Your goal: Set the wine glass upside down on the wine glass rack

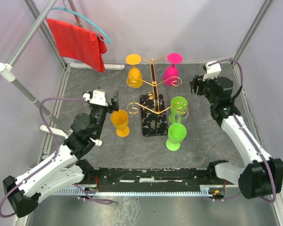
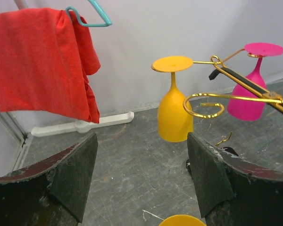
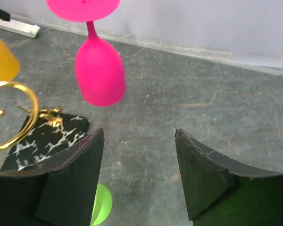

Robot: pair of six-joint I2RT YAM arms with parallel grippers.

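My right gripper is tilting its fingers down as it next needs to go back down onto the outer rim of the green glass at the rack's front arm, because the glass's rim is clear of wire.
The gold wire rack stands mid-table on its black white-veined base. An orange glass and a pink glass hang upside down on its back arms. A green glass is at its front right arm. A second orange glass and a second green glass stand upright on the table. My left gripper is open just above and left of the upright orange glass, whose rim shows below the open fingers. My right gripper is open and empty, right of the pink glass.
A red cloth hangs on a teal hanger at the back left, on a slanted pole. A white bar lies along the back wall. Purple walls close in the grey table on three sides.
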